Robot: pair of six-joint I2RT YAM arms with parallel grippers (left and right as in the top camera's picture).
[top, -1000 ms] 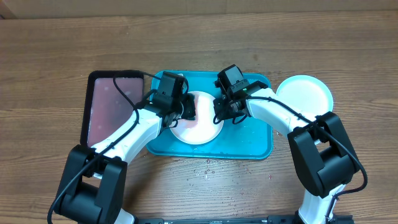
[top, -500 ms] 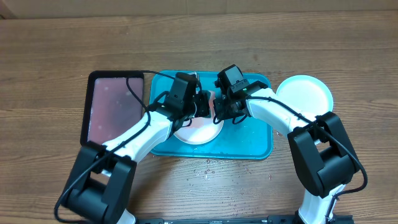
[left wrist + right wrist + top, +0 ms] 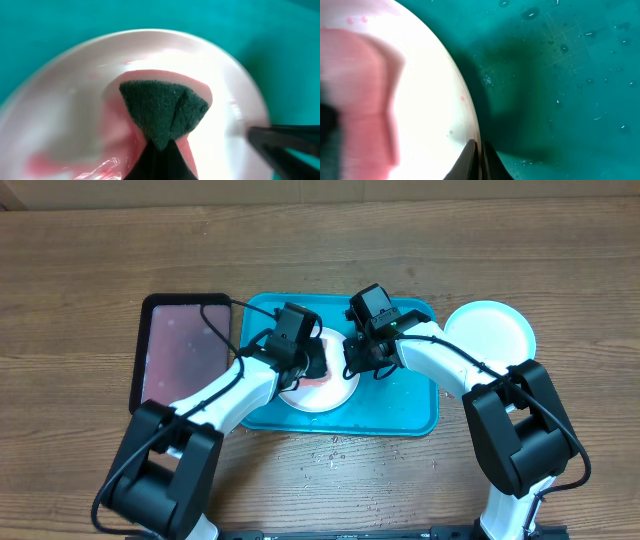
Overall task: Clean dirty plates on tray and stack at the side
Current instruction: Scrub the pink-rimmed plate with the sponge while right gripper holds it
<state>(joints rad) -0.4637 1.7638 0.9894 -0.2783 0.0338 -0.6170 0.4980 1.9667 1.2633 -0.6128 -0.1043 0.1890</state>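
I will next wipe at the remaining smears with my left gripper, lift across, lower the sponge into the black-rimmed tray (image 3: 192,354) to the gripper's left in the overhead view and release it.
A white plate (image 3: 320,392) with red smears lies on the turquoise tray (image 3: 400,395). My left gripper (image 3: 312,358) is shut on a pink sponge with a dark green scouring face (image 3: 162,110) and presses it onto the plate (image 3: 65,100). My right gripper (image 3: 350,363) is shut on the plate's right rim; in the right wrist view its jaws (image 3: 477,155) pinch the rim of the plate (image 3: 430,75) over the wet tray (image 3: 570,75). A pale blue plate (image 3: 490,330) lies on the table to the right of the tray. The yellow-green rimmed plate is out of view.
A black-rimmed tray with a pinkish inside (image 3: 185,350) lies against the turquoise tray's left side. Water drops (image 3: 335,452) spot the wooden table in front of the tray. The right gripper's finger (image 3: 285,142) shows at the plate's edge in the left wrist view.
My left gripper has swept the sponge across the plate, from its left side to the right and a little back. The right gripper and the plate have stayed put.
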